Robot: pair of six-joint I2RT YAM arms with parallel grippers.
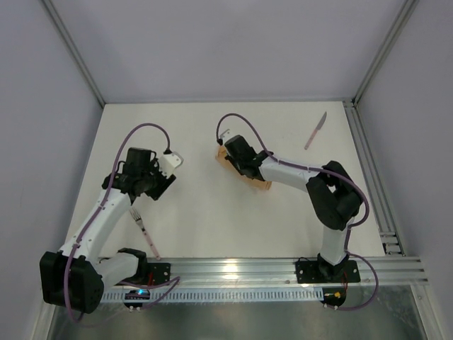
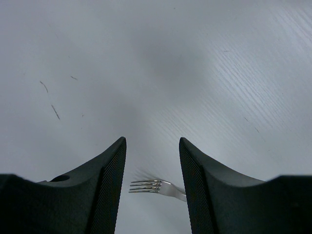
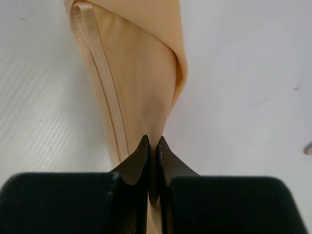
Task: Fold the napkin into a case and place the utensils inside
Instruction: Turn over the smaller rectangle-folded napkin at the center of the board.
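Note:
Bare tabletop shows between the napkin [image 1: 263, 185] and the near bar. The napkin's fold comes back over it next, pulled along by my right gripper, which then releases.
The peach-orange napkin [image 1: 263, 185] lies folded into a narrow strip at mid-table, mostly under my right wrist. My right gripper [image 1: 231, 160] is shut on a fold of it; in the right wrist view the fingertips [image 3: 144, 146] pinch the cloth [image 3: 141, 63], which runs away from the jaws with a hemmed edge on the left. My left gripper [image 1: 156, 185] is open and empty above the table. The pale fork [image 1: 145, 232] lies near the front left; its tines [image 2: 151, 186] show between the open fingers [image 2: 114, 161]. The knife [image 1: 316, 131] lies at the far right.
A metal rail [image 1: 382, 205] runs along the table's right side and another [image 1: 233, 269] along the near edge, by the arm bases. Grey walls enclose the white table [image 1: 205, 219] at the back and sides.

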